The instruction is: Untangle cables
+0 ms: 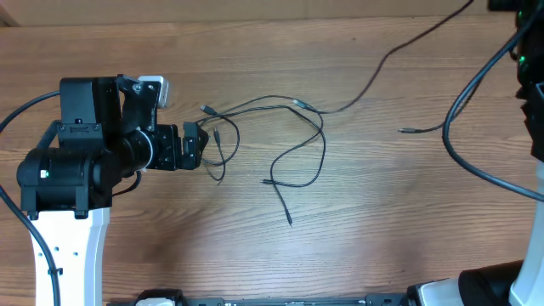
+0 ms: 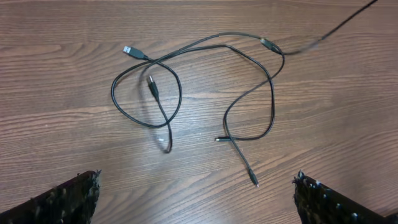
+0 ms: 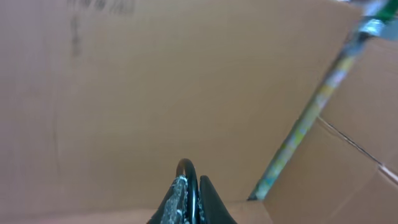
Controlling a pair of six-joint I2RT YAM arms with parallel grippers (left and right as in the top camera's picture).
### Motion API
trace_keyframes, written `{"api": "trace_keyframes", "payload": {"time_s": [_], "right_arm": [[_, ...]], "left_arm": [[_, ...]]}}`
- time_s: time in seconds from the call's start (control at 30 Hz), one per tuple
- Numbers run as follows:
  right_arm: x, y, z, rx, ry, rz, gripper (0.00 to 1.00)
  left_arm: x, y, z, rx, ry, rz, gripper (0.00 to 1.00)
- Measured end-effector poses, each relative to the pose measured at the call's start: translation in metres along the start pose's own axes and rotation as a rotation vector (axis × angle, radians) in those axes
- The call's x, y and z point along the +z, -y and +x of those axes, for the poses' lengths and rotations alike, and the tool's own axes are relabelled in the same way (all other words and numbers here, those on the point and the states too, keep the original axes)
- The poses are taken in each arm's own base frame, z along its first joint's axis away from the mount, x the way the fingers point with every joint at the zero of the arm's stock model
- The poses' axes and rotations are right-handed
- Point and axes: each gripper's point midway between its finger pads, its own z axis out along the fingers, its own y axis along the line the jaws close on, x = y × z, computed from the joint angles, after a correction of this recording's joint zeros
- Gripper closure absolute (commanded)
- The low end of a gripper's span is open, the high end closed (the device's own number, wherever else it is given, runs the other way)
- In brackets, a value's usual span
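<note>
Next I need to move my right gripper to the right in the overhead view and down to release the loop, as bare tabletop lies below it, away from the tangle.
The cables (image 1: 323, 140) lie in a loose tangle of thin black cords at mid table. One small plug (image 1: 206, 109) points left. One strand (image 1: 374, 72) runs up and off the top right. My left gripper (image 1: 197, 146) sits just left of the tangle, open and empty. In the left wrist view the cables (image 2: 272, 93) spread ahead of the left gripper (image 2: 199, 199), whose fingertips (image 2: 81, 193) stand far apart at the bottom corners. My right gripper (image 3: 193, 177) is shut on a black cable loop (image 3: 185, 165) and faces a cardboard wall.
A thick black arm wire (image 1: 450, 110) curves over the table at the right, beside the right arm (image 1: 531, 85). A loose thin cord end (image 1: 406, 130) lies near it. The left arm's white base (image 1: 68, 246) fills the lower left.
</note>
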Motion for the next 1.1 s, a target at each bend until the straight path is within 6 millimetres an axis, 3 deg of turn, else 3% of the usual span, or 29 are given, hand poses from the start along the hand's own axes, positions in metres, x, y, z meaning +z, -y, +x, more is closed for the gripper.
{"api": "trace_keyframes", "payload": {"time_s": [0.2, 0.3, 0.43, 0.6, 0.83, 1.1], "right_arm": [[0.004, -0.042, 0.025, -0.095, -0.078, -0.215, 0.96], [0.018, -0.059, 0.037, -0.129, -0.114, -0.271, 0.96], [0.036, -0.053, 0.048, -0.138, -0.16, -0.193, 0.96], [0.046, -0.023, 0.056, -0.097, -0.195, -0.07, 0.96], [0.061, 0.051, 0.078, 0.066, -0.254, 0.133, 0.96], [0.104, 0.121, 0.133, 0.242, -0.355, 0.233, 0.96]], "left_arm": [[0.0, 0.0, 0.0, 0.0, 0.0, 0.0, 0.0], [0.0, 0.0, 0.0, 0.0, 0.0, 0.0, 0.0], [0.0, 0.0, 0.0, 0.0, 0.0, 0.0, 0.0], [0.0, 0.0, 0.0, 0.0, 0.0, 0.0, 0.0], [0.0, 0.0, 0.0, 0.0, -0.001, 0.0, 0.0], [0.0, 0.0, 0.0, -0.001, -0.002, 0.0, 0.0]]}}
